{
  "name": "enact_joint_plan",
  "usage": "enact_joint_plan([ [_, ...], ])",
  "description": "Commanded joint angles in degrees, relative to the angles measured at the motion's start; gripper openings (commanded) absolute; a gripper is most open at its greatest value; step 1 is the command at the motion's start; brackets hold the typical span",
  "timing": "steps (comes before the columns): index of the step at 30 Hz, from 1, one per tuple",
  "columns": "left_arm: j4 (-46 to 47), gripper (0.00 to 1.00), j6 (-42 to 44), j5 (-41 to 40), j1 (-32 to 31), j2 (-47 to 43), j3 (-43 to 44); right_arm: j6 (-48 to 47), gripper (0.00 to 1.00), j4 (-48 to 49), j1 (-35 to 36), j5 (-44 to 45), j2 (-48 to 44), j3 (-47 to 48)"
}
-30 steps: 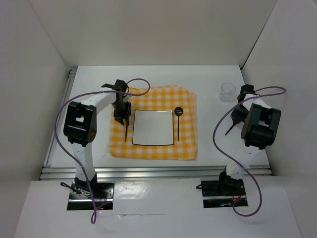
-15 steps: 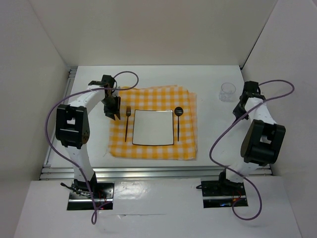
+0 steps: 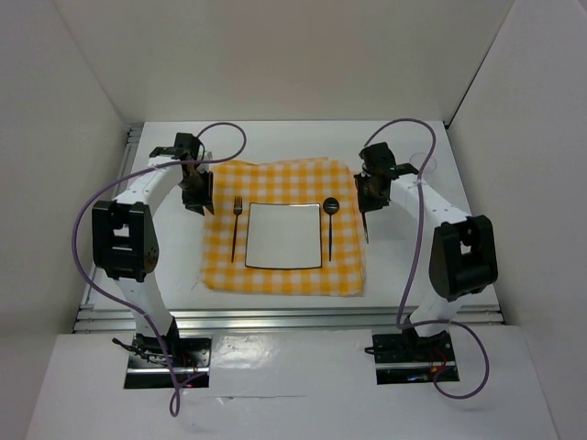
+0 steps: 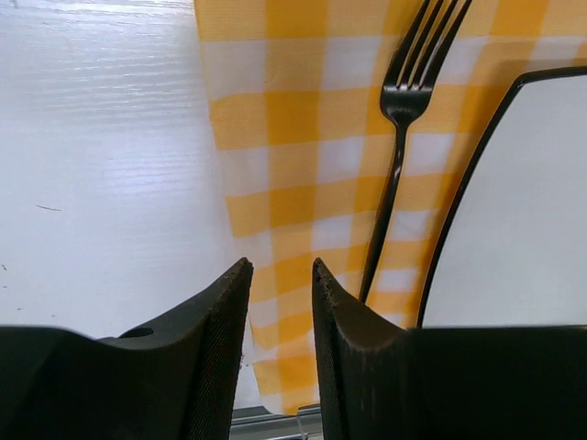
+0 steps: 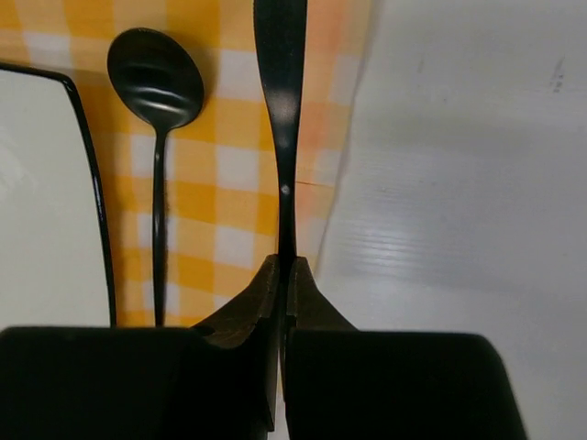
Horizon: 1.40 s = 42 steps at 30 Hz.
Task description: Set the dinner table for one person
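My right gripper lowers the knife (image 3: pixel 366 227) toward the spoon and slightly back next, onto the cloth beside the spoon, since it hangs wide of the spoon.
The white dinner table (image 3: pixel 275 137) carries a yellow-and-white checked cloth (image 3: pixel 284 275) with a white square plate (image 3: pixel 284 236) in its middle. A black fork (image 3: pixel 236 229) lies left of the plate and a black spoon (image 3: pixel 330 225) lies right of it. My left gripper (image 3: pixel 197 202) is open and empty over the cloth's left edge (image 4: pixel 293 119), with the fork (image 4: pixel 404 101) to its right. My right gripper (image 3: pixel 366 203) is shut on a black knife (image 3: pixel 366 227), held over the cloth's right edge (image 5: pixel 220 165), right of the spoon (image 5: pixel 156 82). The knife (image 5: pixel 281 110) points away from the jaws.
A clear glass (image 3: pixel 426 163) stands at the back right of the table, partly hidden by the right arm's cable. White walls close in the table on three sides. An aluminium rail (image 3: pixel 293 316) runs along the near edge.
The left gripper has let the fork lie beside the plate and drawn back to the left. The right arm has swung in from the table's right side to the cloth's right edge, carrying the knife.
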Motion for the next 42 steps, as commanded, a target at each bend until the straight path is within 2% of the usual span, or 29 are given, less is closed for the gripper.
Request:
enact_joint_plan([
  [1,0.72,0.4,0.88,-0.34,1.0,-2.08,-0.37,-1.1,0.0,1.31,1.66,-4.63,4.41,0.17],
  [13,0.72,0.4,0.88,0.81,1.53,-0.94,-0.37,8.39,0.0,0.08,1.67,-6.39,9.08,1.75],
  [42,0.19,0.4,1.94,2.92,1.53,0.21,-0.37,12.09,0.0,4.56,-0.44,-8.85,13.22,-2.29],
])
